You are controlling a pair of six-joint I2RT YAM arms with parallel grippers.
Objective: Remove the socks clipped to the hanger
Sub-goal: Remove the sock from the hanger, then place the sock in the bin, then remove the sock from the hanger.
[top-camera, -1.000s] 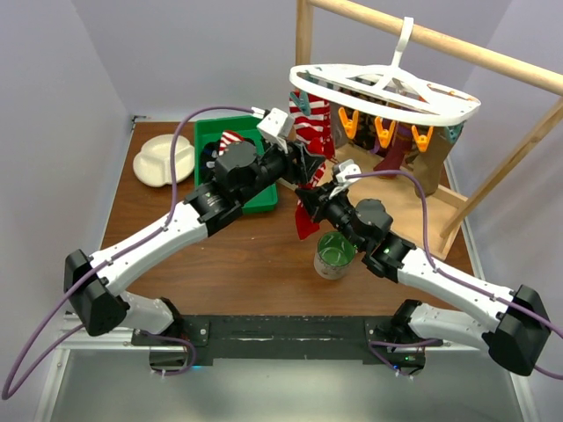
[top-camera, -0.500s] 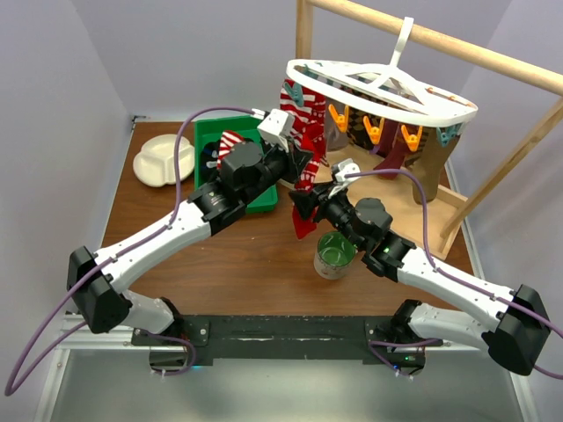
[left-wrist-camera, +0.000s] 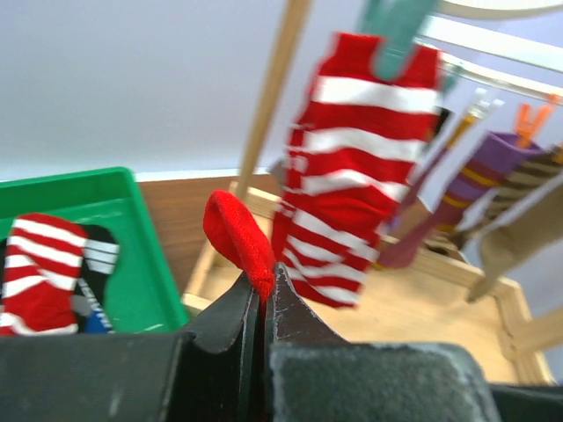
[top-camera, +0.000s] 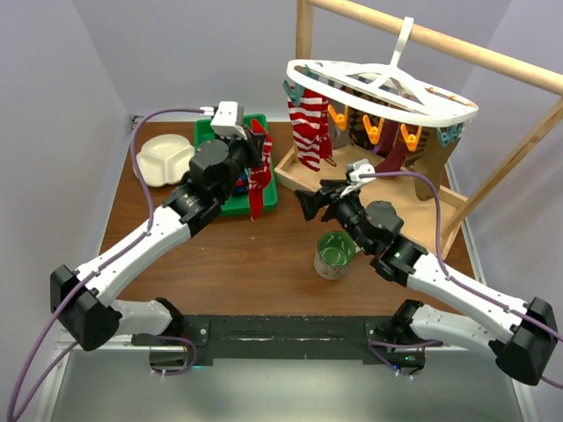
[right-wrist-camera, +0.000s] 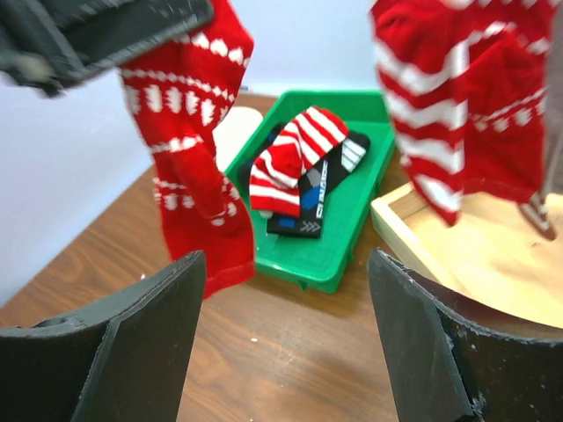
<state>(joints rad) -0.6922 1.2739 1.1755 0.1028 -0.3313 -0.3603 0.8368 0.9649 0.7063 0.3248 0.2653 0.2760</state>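
The red sock hangs only at the edge of the green bin, so next I will move my left gripper away from the hanger (top-camera: 387,88), further over the bin.
My left gripper (top-camera: 255,148) (left-wrist-camera: 264,277) is shut on the top of a red sock with a white pattern (top-camera: 257,185) (right-wrist-camera: 193,158). That sock hangs free of the hanger, beside the green bin's right edge. The white oval hanger (top-camera: 387,88) hangs from the wooden pole. A red-and-white striped sock (top-camera: 308,132) (left-wrist-camera: 352,176) is clipped to it by a teal clip (left-wrist-camera: 391,26). A purple sock (left-wrist-camera: 457,193) and a brown one (top-camera: 431,163) hang further right. My right gripper (top-camera: 306,204) (right-wrist-camera: 286,255) stands open and empty, facing the bin.
The green bin (top-camera: 207,132) (right-wrist-camera: 352,246) holds a striped sock (right-wrist-camera: 286,163) and a black sock (right-wrist-camera: 330,180). A white divided plate (top-camera: 163,161) lies at the back left. A green cup (top-camera: 334,253) stands under my right arm. The wooden frame's tray base (top-camera: 440,211) sits beneath the hanger.
My left gripper shut on the red patterned sock and carried it left, off the hanger, to the green bin. My right gripper let go of the sock's lower end and opened.
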